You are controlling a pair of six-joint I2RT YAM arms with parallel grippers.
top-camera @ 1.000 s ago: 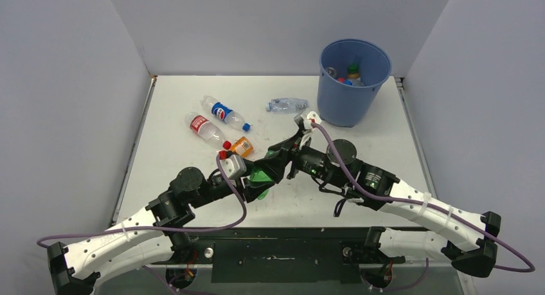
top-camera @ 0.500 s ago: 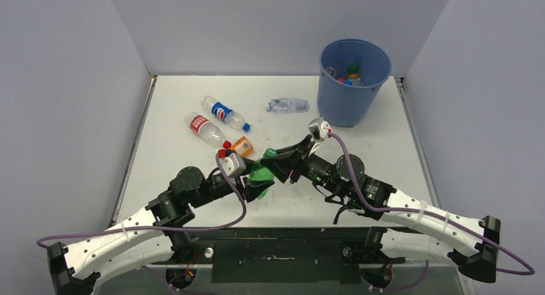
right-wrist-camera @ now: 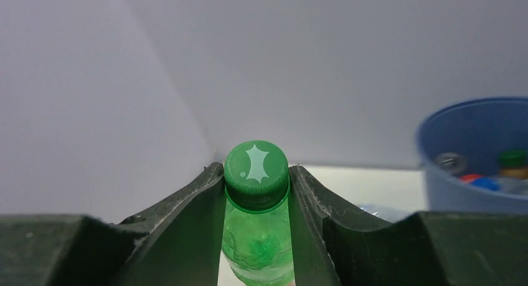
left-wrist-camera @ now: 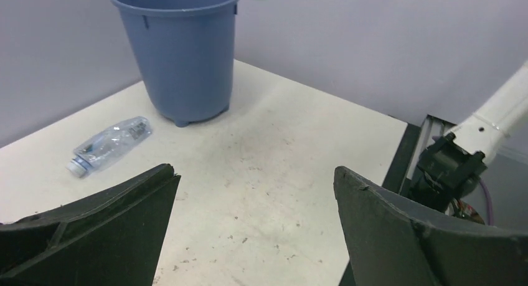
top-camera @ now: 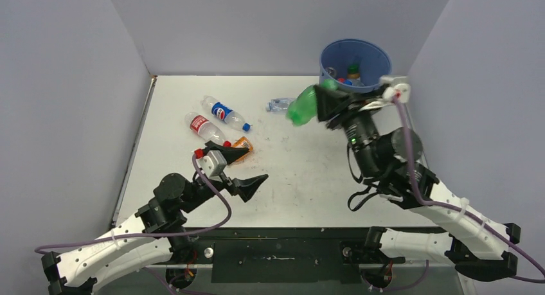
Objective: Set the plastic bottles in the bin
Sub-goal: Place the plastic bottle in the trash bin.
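Observation:
The green bottle (top-camera: pixel 301 107) hangs outside the blue bin's rim, so my right gripper will swing outward and to the right in the top view, turning over the bin's opening.
My right gripper (top-camera: pixel 326 92) is shut on the neck of a green bottle (top-camera: pixel 301 107) and holds it in the air just left of the blue bin (top-camera: pixel 385 58). In the right wrist view the green cap (right-wrist-camera: pixel 256 166) sits pinched between the fingers, with the bin (right-wrist-camera: pixel 461 192) at the right. My left gripper (top-camera: pixel 246 169) stands open and empty high over the table. On the table lie a blue-label bottle (top-camera: pixel 223 112), a red-label bottle (top-camera: pixel 204 126), an orange can (top-camera: pixel 243 143) and a clear crumpled bottle (left-wrist-camera: pixel 109 144).
The bin holds several bottles (top-camera: pixel 350 73). It stands at the back right corner against grey walls. The right arm's base (left-wrist-camera: pixel 451 164) sits at the table's near edge. The lying bottles cluster at the left and middle back.
The left gripper let go of the green bottle, opened wide and drew back. The right arm carried the bottle up and back to the bin's left rim.

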